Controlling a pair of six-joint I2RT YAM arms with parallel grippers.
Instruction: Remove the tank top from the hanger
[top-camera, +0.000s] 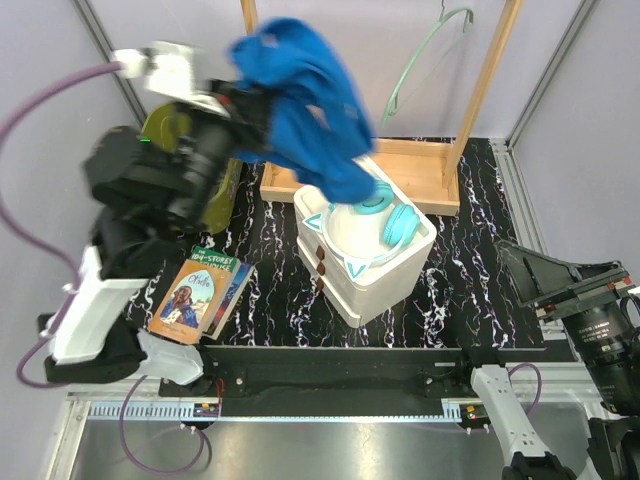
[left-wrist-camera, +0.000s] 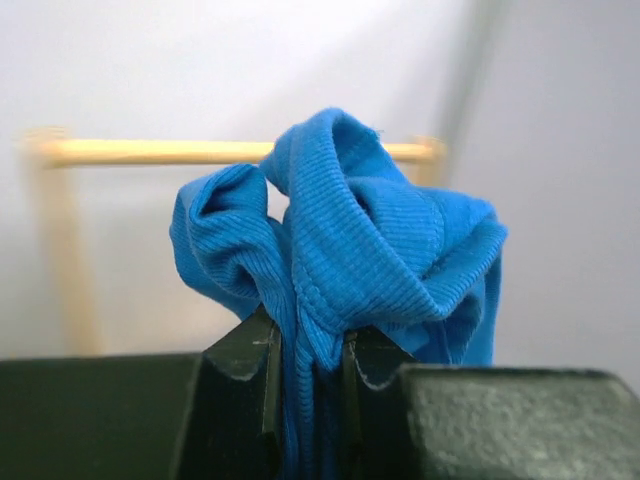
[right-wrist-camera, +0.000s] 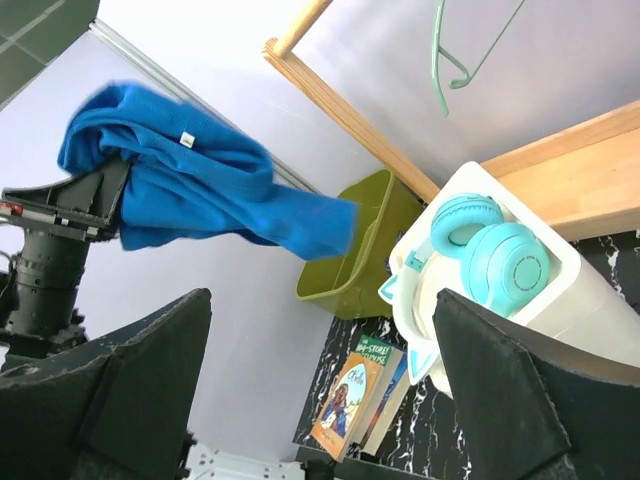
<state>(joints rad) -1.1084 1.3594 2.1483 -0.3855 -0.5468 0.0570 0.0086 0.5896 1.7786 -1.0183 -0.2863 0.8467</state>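
Note:
I will next swing my left gripper down over the olive-green bin to release the tank top, since the bin is below and to the left of my gripper in the top view.
My left gripper (top-camera: 250, 108) is shut on the royal-blue tank top (top-camera: 305, 105) and holds it bunched in the air, left of the rack; the cloth hangs down over the white box. In the left wrist view the fabric (left-wrist-camera: 340, 240) is pinched between my fingers (left-wrist-camera: 240, 370). The tank top also shows in the right wrist view (right-wrist-camera: 200, 175) with its small white label. The mint-green hanger (top-camera: 432, 55) hangs bare on the wooden rack, apart from the cloth; it also shows in the right wrist view (right-wrist-camera: 455, 50). My right gripper (right-wrist-camera: 320, 380) is open and empty, raised high at the right.
A wooden rack frame (top-camera: 480, 95) stands at the back. A white box (top-camera: 365, 265) holds turquoise headphones (top-camera: 395, 215). An olive-green bin (top-camera: 215, 185) sits at the back left, partly behind my left arm. Books (top-camera: 195, 295) lie at the front left.

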